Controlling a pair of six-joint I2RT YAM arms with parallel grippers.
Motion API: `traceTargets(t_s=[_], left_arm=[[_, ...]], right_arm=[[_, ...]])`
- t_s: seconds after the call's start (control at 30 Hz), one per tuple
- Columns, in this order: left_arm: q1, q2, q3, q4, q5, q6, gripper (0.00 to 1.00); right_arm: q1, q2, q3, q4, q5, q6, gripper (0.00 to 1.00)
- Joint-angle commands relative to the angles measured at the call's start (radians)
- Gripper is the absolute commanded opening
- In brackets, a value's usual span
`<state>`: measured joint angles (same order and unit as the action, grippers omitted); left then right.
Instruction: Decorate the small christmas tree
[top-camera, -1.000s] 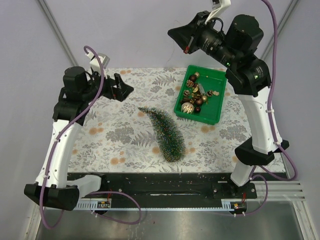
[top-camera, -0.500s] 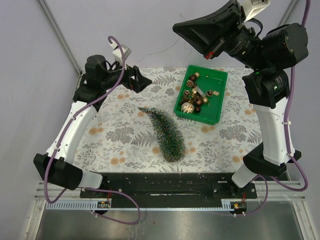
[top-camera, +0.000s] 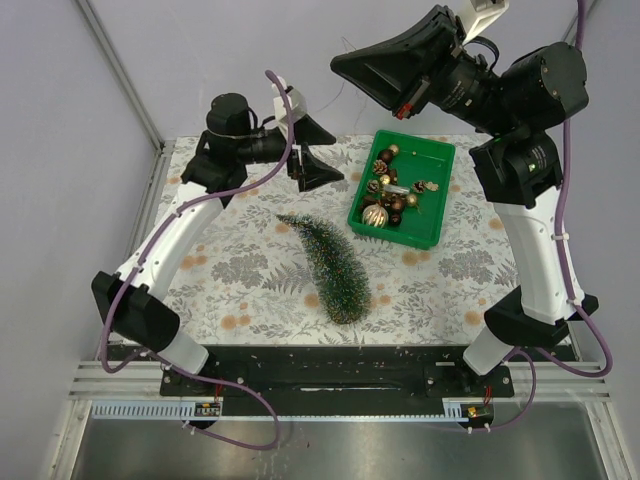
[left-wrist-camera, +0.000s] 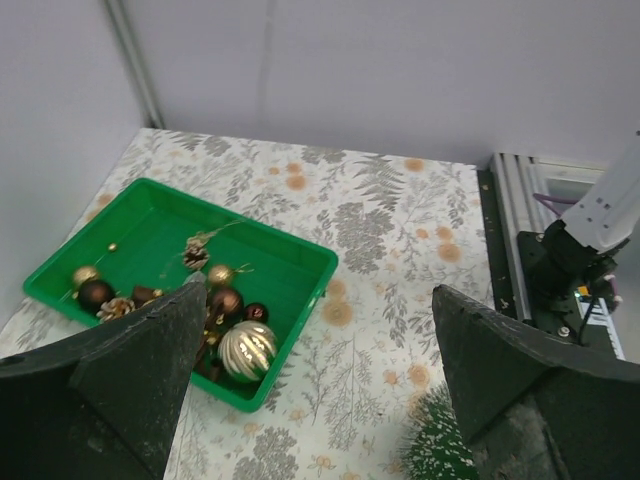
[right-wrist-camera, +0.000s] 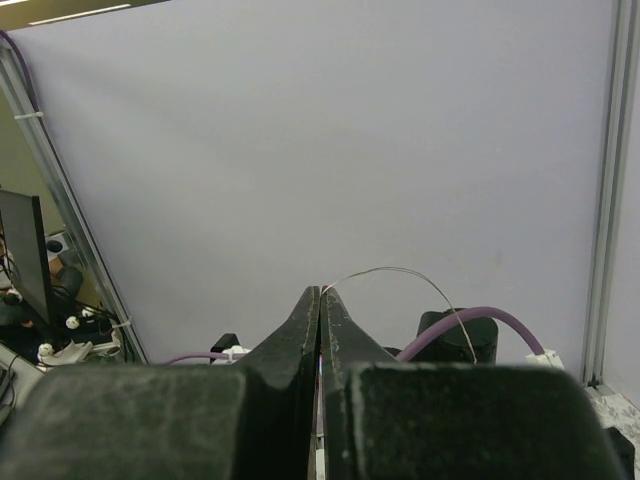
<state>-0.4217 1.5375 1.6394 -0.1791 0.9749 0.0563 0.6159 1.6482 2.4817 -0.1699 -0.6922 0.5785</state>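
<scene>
The thin thread (right-wrist-camera: 400, 272) curves out of my right gripper's fingers, so my left gripper will next move, open, to the right in the top view and close on the thread.
The small christmas tree (top-camera: 332, 265) is a dark green bristly cone in the middle of the patterned table. Its tip points far left and its wide end is toward the near edge; no wooden base shows. Its frosted edge shows at the bottom of the left wrist view (left-wrist-camera: 440, 445). My left gripper (top-camera: 322, 150) (left-wrist-camera: 318, 290) is open and empty, in the air between the tree's tip and the green bin. My right gripper (top-camera: 336, 66) (right-wrist-camera: 320, 290) is held high above the table's far edge. It is shut on a thin thread (right-wrist-camera: 400, 272) that curves out of its tips.
A green plastic bin (top-camera: 430, 236) (left-wrist-camera: 328, 268) at the far right holds several ornaments: brown and gold balls, pine cones and a ribbed gold ball (top-camera: 376, 215) (left-wrist-camera: 247, 350). Grey walls close the far and left sides.
My left arm has swung from the far left corner to the right, toward the bin, still open. My right gripper rose and has shifted a little to the left, still shut.
</scene>
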Motion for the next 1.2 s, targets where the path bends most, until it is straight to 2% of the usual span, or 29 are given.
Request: traceTargets(t_s=[0.0,0.23,0.37,0.47,0.57,0.67,0.73,0.87,0.93,1.17], left_arm=[[-0.012,0.055,0.033,0.232,0.151,-0.137,0.99],[-0.028,0.154,0.040,0.666,0.157,-0.481,0.99],[-0.048,0.217,0.103,0.798,0.186,-0.602,0.98],[-0.065,0.245,0.117,0.842,0.225,-0.632,0.88],[-0.069,0.254,0.131,0.797,0.205,-0.592,0.59],[-0.069,0.256,0.148,0.718,0.176,-0.537,0.16],[-0.069,0.254,0.175,0.631,0.134,-0.483,0.00],[-0.063,0.243,0.263,0.482,0.088,-0.345,0.00],[-0.051,0.240,0.319,0.454,0.058,-0.325,0.00],[0.043,0.216,0.451,0.642,0.022,-0.440,0.00]], right_arm=[[0.007,0.002,0.054,0.007,0.000,-0.011,0.00],[0.005,0.015,0.068,0.033,0.000,0.004,0.00],[0.005,0.027,0.085,0.026,0.000,-0.003,0.00],[0.007,0.024,0.091,0.015,0.002,-0.017,0.00],[0.005,0.022,0.095,0.004,0.003,-0.023,0.00],[0.007,0.015,0.097,-0.005,0.011,-0.042,0.00],[0.007,0.002,0.098,-0.019,0.017,-0.055,0.00],[0.005,-0.051,0.063,-0.033,0.046,-0.103,0.00],[0.005,-0.086,0.033,-0.039,0.054,-0.120,0.00],[0.005,-0.227,-0.163,-0.054,0.079,-0.190,0.00]])
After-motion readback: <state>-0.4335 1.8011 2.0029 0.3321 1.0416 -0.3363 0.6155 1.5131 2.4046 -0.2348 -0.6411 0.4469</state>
